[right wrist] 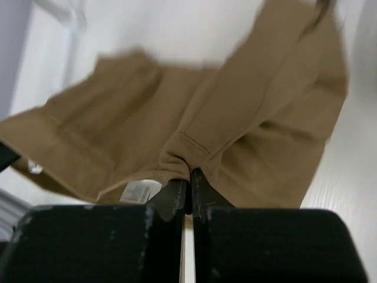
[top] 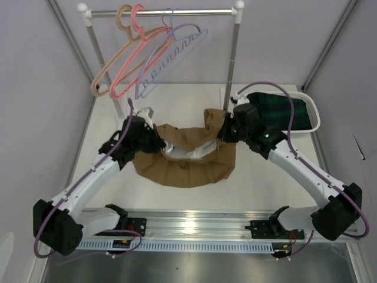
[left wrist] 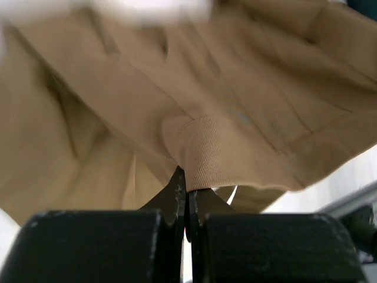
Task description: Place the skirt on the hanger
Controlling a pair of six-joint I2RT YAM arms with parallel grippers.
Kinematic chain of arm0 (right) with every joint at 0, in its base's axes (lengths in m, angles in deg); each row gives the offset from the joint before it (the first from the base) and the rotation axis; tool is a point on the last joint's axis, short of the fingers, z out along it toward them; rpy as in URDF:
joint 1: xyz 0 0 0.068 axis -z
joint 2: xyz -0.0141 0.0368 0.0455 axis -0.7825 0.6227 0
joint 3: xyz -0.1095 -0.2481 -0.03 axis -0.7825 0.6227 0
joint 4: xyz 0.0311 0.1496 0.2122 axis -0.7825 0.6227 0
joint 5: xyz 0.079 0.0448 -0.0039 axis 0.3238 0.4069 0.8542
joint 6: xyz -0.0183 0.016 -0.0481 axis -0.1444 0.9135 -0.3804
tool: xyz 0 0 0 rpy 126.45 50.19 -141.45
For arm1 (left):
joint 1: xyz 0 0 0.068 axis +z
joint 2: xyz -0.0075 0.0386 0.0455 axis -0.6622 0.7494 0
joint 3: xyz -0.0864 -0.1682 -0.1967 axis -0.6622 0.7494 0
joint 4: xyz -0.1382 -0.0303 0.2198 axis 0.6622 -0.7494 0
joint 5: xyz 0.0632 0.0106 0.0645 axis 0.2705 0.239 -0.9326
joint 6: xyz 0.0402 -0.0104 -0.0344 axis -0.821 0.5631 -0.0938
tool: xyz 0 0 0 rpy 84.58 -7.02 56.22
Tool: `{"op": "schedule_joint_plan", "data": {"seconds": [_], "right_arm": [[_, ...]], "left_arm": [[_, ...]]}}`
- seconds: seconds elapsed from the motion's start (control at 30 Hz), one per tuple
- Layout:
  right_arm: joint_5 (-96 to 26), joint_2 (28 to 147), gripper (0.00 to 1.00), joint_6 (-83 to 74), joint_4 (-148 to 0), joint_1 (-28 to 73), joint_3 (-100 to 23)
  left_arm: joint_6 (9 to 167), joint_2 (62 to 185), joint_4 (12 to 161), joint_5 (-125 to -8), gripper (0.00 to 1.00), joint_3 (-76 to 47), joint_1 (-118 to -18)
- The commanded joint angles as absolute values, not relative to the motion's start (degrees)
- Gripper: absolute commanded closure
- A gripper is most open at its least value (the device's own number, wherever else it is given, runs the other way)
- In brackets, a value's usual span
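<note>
My right gripper will go down next and pull back toward the near metal bar, laying down the waist edge of the skirt.
The tan-brown skirt [top: 188,165] hangs between my two grippers over the middle of the table, its whitish lining [top: 188,150] showing at the open waist. My left gripper [top: 154,141] is shut on the left waist edge, and the left wrist view shows the jaws [left wrist: 187,183] pinching a fold of the skirt [left wrist: 206,141]. My right gripper [top: 225,131] is shut on the right waist edge, seen up close [right wrist: 189,180] on the skirt [right wrist: 247,106]. The thin pale lavender-blue hanger [top: 170,20] hangs on the rail at the back, its arms overlapping the other hangers.
A tan hanger [top: 109,62], a pink hanger [top: 132,59] and a scalloped lavender hanger [top: 177,53] hang on the white rack [top: 234,53]. A white basket [top: 315,118] at the right holds dark green plaid cloth [top: 291,112]. A metal rail [top: 194,227] runs along the near edge.
</note>
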State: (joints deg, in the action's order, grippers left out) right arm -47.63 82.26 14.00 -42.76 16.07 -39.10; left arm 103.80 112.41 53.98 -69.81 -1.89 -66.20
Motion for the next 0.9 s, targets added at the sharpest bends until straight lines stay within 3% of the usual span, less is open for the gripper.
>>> {"op": "schedule_joint_plan", "data": {"seconds": [0.0,0.17,0.37,0.63,0.77,0.87], "right_arm": [[-38.61,78.51,1.00,20.42,-52.23,16.33,-23.12],[-33.24,80.25,1.00,24.20,-60.06,18.52,-9.53],[-25.07,85.26,1.00,23.25,-64.28,25.90,-3.28],[-27.86,89.31,0.97,20.88,-62.01,23.89,-7.05],[-31.20,88.52,0.74,20.08,-59.28,23.19,-8.11],[-34.19,86.86,0.61,19.90,-56.99,22.31,-8.37]], "left_arm": [[113.63,111.27,67.54,-62.91,1.00,14.68,-66.08],[120.58,116.52,77.67,-62.72,1.00,24.99,-66.08],[121.38,121.81,80.92,-65.01,0.98,25.71,-65.90],[116.38,121.30,79.00,-65.71,0.66,24.57,-65.99],[114.53,118.05,75.58,-67.28,0.41,24.04,-65.99],[113.30,115.41,73.90,-67.73,0.36,23.34,-66.08]]}}
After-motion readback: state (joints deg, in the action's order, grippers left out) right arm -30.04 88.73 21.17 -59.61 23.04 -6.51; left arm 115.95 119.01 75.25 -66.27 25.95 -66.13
